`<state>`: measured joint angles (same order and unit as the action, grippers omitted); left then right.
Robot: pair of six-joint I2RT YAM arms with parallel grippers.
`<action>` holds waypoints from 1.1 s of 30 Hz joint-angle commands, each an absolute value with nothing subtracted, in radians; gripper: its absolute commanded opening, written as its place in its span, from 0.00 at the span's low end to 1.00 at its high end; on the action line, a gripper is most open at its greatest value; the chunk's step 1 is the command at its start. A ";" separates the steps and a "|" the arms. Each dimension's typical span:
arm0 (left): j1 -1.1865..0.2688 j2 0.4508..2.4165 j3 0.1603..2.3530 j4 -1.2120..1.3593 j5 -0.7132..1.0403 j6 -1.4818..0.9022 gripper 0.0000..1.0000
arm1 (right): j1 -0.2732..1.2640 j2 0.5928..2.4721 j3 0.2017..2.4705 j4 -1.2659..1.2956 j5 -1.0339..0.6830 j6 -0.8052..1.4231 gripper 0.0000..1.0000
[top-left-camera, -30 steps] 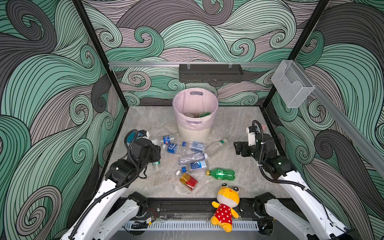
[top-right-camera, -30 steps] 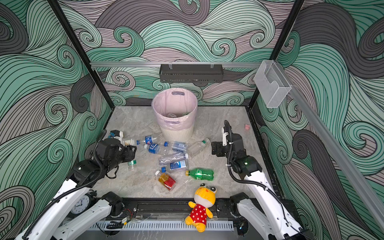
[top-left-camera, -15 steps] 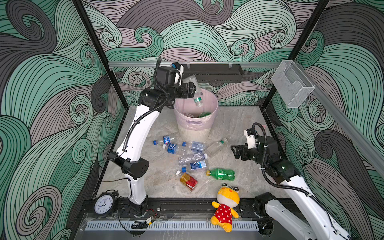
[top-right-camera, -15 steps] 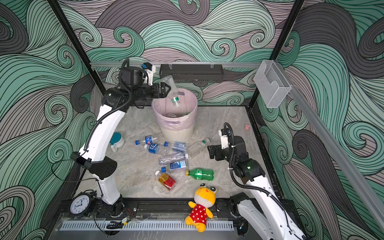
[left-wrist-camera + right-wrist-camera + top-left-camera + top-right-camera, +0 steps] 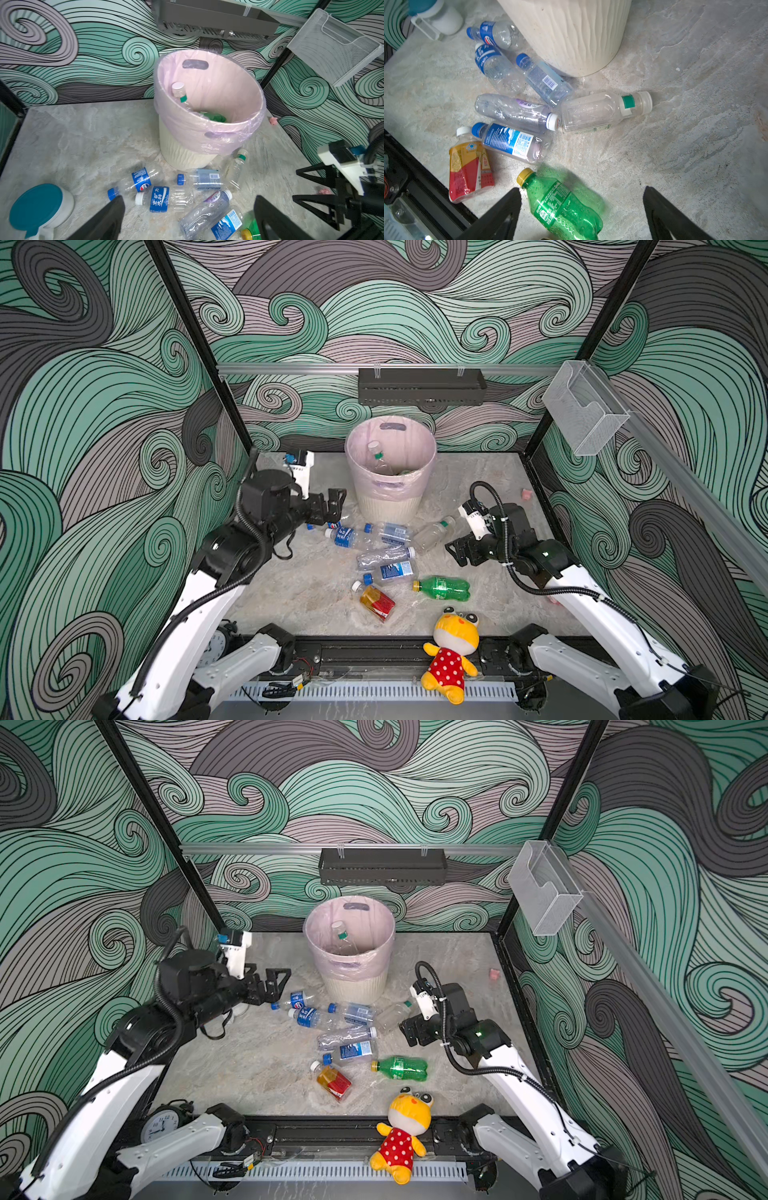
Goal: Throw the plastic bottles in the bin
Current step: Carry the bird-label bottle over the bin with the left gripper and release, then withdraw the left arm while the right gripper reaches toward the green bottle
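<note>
My right gripper moves down and draws back onto the green bottle's labelled middle (image 5: 441,587) (image 5: 556,203) next. It lies below toward my base, clear of other bottles.
The bin (image 5: 388,506) (image 5: 353,986), cream with a pink liner, stands at the back middle. A clear bottle with a green band (image 5: 376,454) (image 5: 180,93) leans inside it. Several plastic bottles lie in front: clear ones with blue labels (image 5: 347,537) (image 5: 159,198), a green one (image 5: 442,588) (image 5: 560,205) and an amber one (image 5: 376,602) (image 5: 469,166). My left gripper (image 5: 334,506) (image 5: 188,205) hangs open and empty, left of the bin, above the blue-labelled bottles. My right gripper (image 5: 457,553) (image 5: 581,193) is open and empty over the green bottle.
A teal-lidded white cup (image 5: 39,207) stands left of the bottles. A plush toy (image 5: 453,651) and a clock (image 5: 160,1129) sit at the front rail. A silver wire-mesh wall box (image 5: 584,414) and a black shelf (image 5: 419,385) hang above. A small pink item (image 5: 527,494) lies far right.
My left arm rose from the floor to the bin, let a clear bottle drop in, and came back down left of the bin, open. My right gripper crept toward the green bottle.
</note>
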<state>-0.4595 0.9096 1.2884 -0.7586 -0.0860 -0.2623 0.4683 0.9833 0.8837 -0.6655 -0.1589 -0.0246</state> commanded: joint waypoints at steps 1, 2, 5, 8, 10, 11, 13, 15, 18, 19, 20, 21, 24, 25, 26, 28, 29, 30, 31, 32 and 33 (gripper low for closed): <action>-0.449 0.849 1.135 -0.797 -0.201 -0.278 0.99 | 0.516 1.009 0.928 -0.748 -0.173 -0.159 0.93; -0.447 0.809 1.094 -0.802 -0.215 -0.286 0.99 | 0.531 1.020 0.937 -0.766 -0.175 -0.187 0.93; -0.448 0.718 0.994 -0.805 -0.243 -0.313 0.99 | 0.570 1.059 0.958 -0.818 -0.168 -0.270 0.93; -0.447 0.659 0.927 -0.805 -0.248 -0.332 0.99 | 0.606 1.102 0.968 -0.866 -0.153 -0.348 0.94; -0.448 0.634 0.895 -0.808 -0.251 -0.336 0.99 | 0.627 1.129 0.971 -0.887 -0.137 -0.376 0.94; -0.446 0.624 0.880 -0.810 -0.254 -0.339 0.99 | 0.637 1.145 0.971 -0.893 -0.134 -0.385 0.94; -0.447 0.606 0.853 -0.808 -0.264 -0.337 0.99 | 0.654 1.173 0.968 -0.901 -0.124 -0.388 0.93; -0.446 0.593 0.834 -0.809 -0.279 -0.338 0.99 | 0.673 1.203 0.957 -0.902 -0.123 -0.391 0.92; -0.446 0.581 0.834 -0.812 -0.290 -0.342 0.99 | 0.707 1.268 0.938 -0.888 -0.105 -0.388 0.90; -0.447 0.577 0.834 -0.811 -0.295 -0.342 0.99 | 0.718 1.296 0.936 -0.883 -0.100 -0.385 0.88; -0.447 0.573 0.833 -0.810 -0.299 -0.342 0.99 | 0.726 1.325 0.934 -0.874 -0.098 -0.383 0.86; -0.448 0.570 0.833 -0.809 -0.303 -0.342 0.99 | 0.732 1.348 0.931 -0.868 -0.099 -0.386 0.84; -0.448 0.569 0.831 -0.813 -0.304 -0.345 0.99 | 0.751 1.405 0.922 -0.848 -0.106 -0.390 0.82; -0.448 0.569 0.831 -0.816 -0.305 -0.346 0.99 | 0.757 1.415 0.917 -0.839 -0.107 -0.387 0.82; -0.447 0.569 0.831 -0.819 -0.307 -0.347 0.99 | 0.759 1.424 0.913 -0.831 -0.108 -0.384 0.82; -0.448 0.567 0.831 -0.822 -0.311 -0.347 0.99 | 0.767 1.433 0.904 -0.816 -0.111 -0.383 0.82; -0.447 0.566 0.830 -0.821 -0.311 -0.348 0.99 | 0.768 1.437 0.898 -0.808 -0.110 -0.383 0.82; -0.447 0.566 0.830 -0.821 -0.313 -0.348 0.99 | 0.771 1.441 0.893 -0.803 -0.110 -0.385 0.82; -0.446 0.565 0.830 -0.821 -0.314 -0.348 0.99 | 0.773 1.447 0.887 -0.793 -0.105 -0.384 0.82; -0.447 0.566 0.831 -0.821 -0.313 -0.347 0.99 | 0.774 1.455 0.883 -0.789 -0.102 -0.383 0.81; -0.448 0.568 0.830 -0.820 -0.314 -0.348 0.99 | 0.776 1.463 0.881 -0.786 -0.100 -0.382 0.81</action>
